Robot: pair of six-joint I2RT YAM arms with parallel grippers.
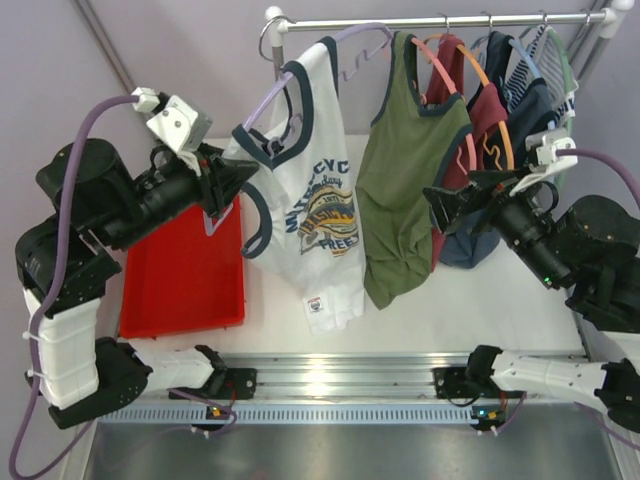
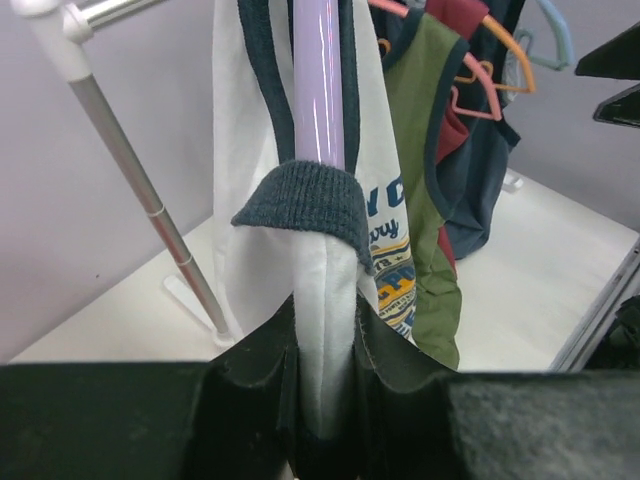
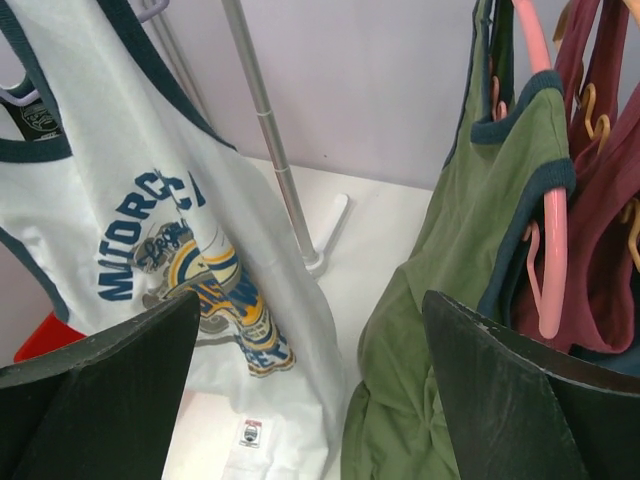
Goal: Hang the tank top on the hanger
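Note:
My left gripper carries the white tank top's shoulder outward toward the rod beside the olive-green top next and releases it. The hanger's hook is still at the rod's end.
The white tank top (image 1: 305,195) with navy trim and a navy/yellow print hangs on the lavender hanger (image 1: 268,97), whose hook is not yet on the rack rod. My left gripper (image 1: 240,178) is shut on the top's white fabric at its left shoulder. In the left wrist view the fabric (image 2: 325,300) is pinched between the fingers (image 2: 395,385), and just above them the navy trim (image 2: 305,200) folds over the lavender hanger arm (image 2: 318,90). My right gripper (image 1: 432,207) is open and empty near the right edge of the olive-green top. Its wrist view shows the jaws wide apart (image 3: 310,320).
A red tray (image 1: 185,275) lies on the table to the left. The rack rod (image 1: 440,20) carries an olive-green tank top (image 1: 405,160), a maroon top (image 1: 490,110) and darker clothes on orange and pink hangers. A rack pole (image 3: 270,140) stands behind the tops.

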